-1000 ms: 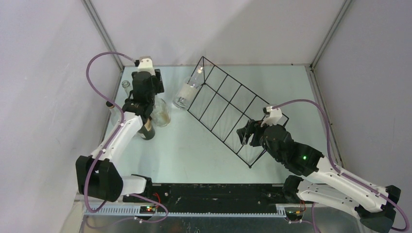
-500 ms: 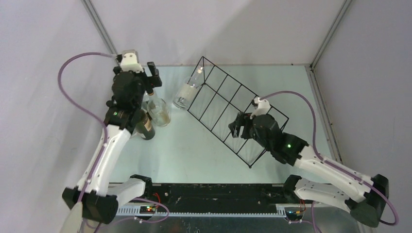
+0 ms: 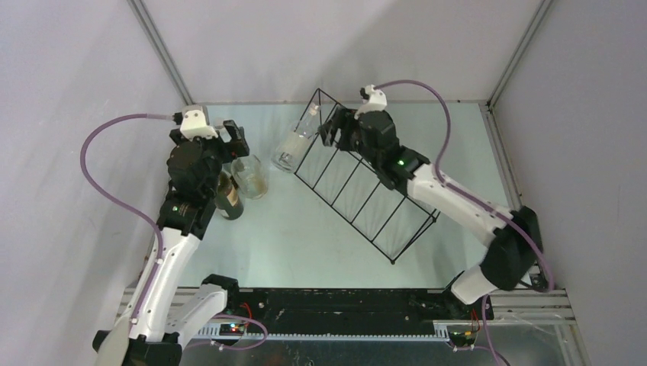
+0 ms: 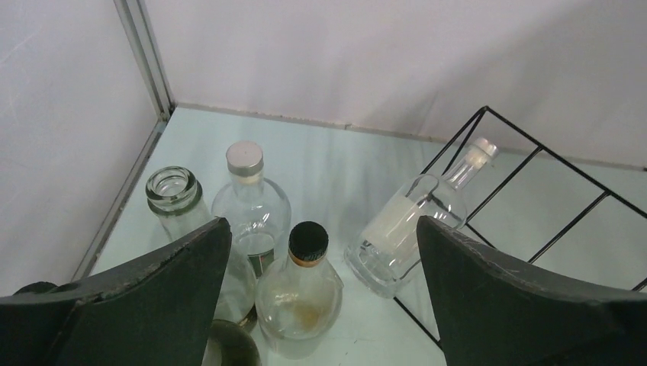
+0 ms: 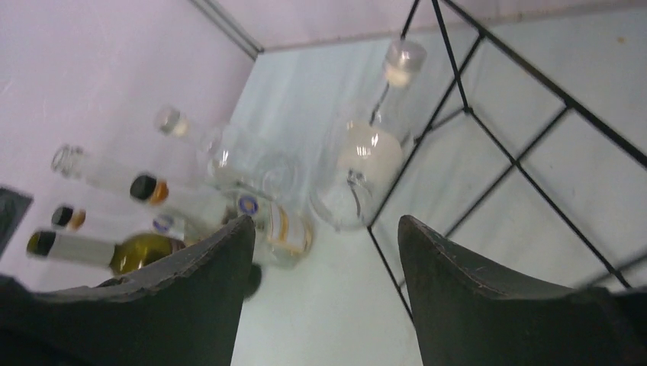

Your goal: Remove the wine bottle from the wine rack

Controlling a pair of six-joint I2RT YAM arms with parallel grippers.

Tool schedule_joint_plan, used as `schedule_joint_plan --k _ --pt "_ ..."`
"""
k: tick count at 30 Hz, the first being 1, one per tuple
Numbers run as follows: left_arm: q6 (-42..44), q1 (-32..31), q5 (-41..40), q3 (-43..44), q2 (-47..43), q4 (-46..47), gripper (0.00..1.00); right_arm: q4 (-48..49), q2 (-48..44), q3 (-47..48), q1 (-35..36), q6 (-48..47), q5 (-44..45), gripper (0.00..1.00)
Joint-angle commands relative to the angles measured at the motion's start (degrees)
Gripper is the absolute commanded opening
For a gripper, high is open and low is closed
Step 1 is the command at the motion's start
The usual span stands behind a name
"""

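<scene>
The bottle's capped neck (image 3: 312,111) (image 5: 399,70) points up below my right gripper and to its left in the top view. My right gripper moves down that way next and closes there.
The wine bottle (image 3: 292,145) is clear glass with a white label. It leans tilted against the far end of the wine rack (image 3: 343,220), neck up inside the wire corner. It also shows in the left wrist view (image 4: 397,229) and the right wrist view (image 5: 365,162). The black wire rack (image 4: 543,149) (image 5: 467,110) lies diagonally across the table. My right gripper (image 3: 333,130) (image 5: 324,221) hangs open above the rack's far end, just right of the bottle, holding nothing. My left gripper (image 3: 233,143) (image 4: 322,229) is wide open above a group of standing bottles, left of the wine bottle.
Several bottles stand at the back left: a round clear flask with a black cap (image 4: 299,293), a silver-capped one (image 4: 250,210), an open-necked one (image 4: 174,194) and a dark green one (image 3: 227,200). The enclosure walls and corner post (image 4: 145,61) are close behind them.
My left gripper opened wide and pulled up off the standing bottles. My right arm swung from the rack's near end to its far end beside the wine bottle.
</scene>
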Motion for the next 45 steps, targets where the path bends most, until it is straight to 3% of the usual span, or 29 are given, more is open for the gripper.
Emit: schedule_joint_plan --k 1,12,19,32,38,45 --pt "-0.6 0.2 -1.9 0.5 0.2 0.9 0.99 5.1 9.4 10.2 -1.7 2.2 -0.4 0.71" --pt "0.6 0.3 -3.4 0.4 0.2 0.2 0.99 2.6 31.0 31.8 -3.0 4.4 3.9 0.71" --pt "0.9 0.3 -3.8 0.5 0.4 -0.2 0.98 -0.5 35.6 35.3 -3.6 7.4 9.3 0.70" --pt "0.7 0.2 -4.2 1.1 -0.1 -2.0 0.98 -1.3 44.5 42.2 -5.6 10.4 6.5 0.69" --pt "-0.5 0.2 -4.7 1.9 -3.1 -6.1 0.98 -0.3 48.1 45.3 -5.7 10.1 5.5 0.65" --pt "-2.0 0.2 -6.0 -2.9 -8.7 -7.9 0.98 0.9 50.2 46.9 -5.8 10.5 5.0 0.60"
